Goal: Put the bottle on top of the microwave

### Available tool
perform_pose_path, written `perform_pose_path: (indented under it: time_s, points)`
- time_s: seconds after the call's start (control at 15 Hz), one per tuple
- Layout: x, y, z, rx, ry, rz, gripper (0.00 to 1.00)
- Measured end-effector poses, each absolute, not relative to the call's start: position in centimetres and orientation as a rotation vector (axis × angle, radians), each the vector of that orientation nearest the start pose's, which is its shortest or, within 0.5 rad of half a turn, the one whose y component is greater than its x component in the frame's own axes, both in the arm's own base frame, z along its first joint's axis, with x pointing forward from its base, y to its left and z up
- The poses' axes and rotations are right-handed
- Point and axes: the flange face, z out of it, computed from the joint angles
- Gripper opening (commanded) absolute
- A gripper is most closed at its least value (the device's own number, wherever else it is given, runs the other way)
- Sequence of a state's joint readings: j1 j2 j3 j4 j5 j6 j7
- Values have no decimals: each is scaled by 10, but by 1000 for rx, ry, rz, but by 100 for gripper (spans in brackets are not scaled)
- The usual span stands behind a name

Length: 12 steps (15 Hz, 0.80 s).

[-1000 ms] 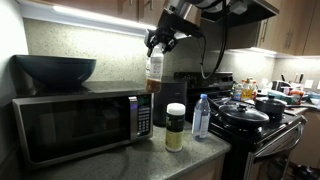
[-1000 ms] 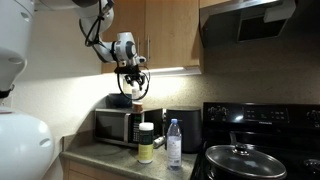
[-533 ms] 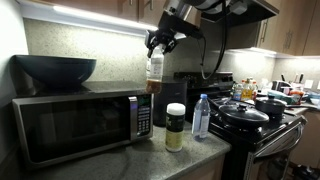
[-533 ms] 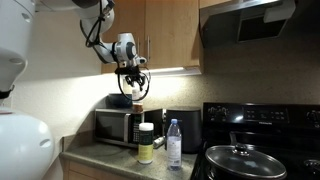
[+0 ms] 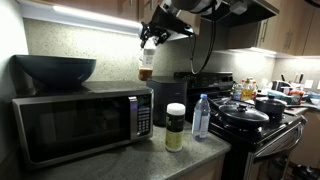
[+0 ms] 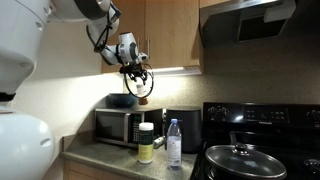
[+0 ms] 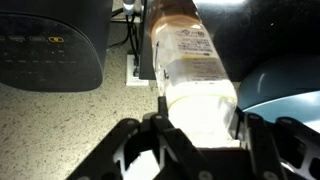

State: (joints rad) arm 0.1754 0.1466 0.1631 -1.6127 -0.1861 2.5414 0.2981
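The bottle's base is still above the bare top of the microwave, so my gripper should next move slightly toward the dark bowl and go down onto that top.
My gripper [image 5: 150,42] is shut on the cap end of the small clear bottle [image 5: 146,66] with a brown band. It holds it in the air above the right end of the silver microwave [image 5: 80,120]. In the other exterior view the gripper [image 6: 137,73] holds the bottle [image 6: 142,87] above the microwave [image 6: 118,126]. In the wrist view the bottle [image 7: 190,60] fills the space between my jaws [image 7: 200,128], white cap nearest.
A dark bowl [image 5: 55,70] sits on the microwave's left part. A yellowish jar [image 5: 175,128] and a water bottle [image 5: 201,117] stand on the counter in front. A black appliance [image 5: 190,92] and a stove with pans [image 5: 250,115] are to the right.
My gripper has lifted the bottle higher and moved it a little toward the microwave's side. The other objects have not moved.
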Motion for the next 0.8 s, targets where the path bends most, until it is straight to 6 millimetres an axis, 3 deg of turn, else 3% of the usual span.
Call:
perform_pose_path:
  time_s: [0.33,0.73,0.8]
  points:
    - [647,231,629,-2760,-270,-1182,28]
    - [667,253,617,-2758,-311,-1064,28]
    - [669,254,617,-2761,-306,-1043,36]
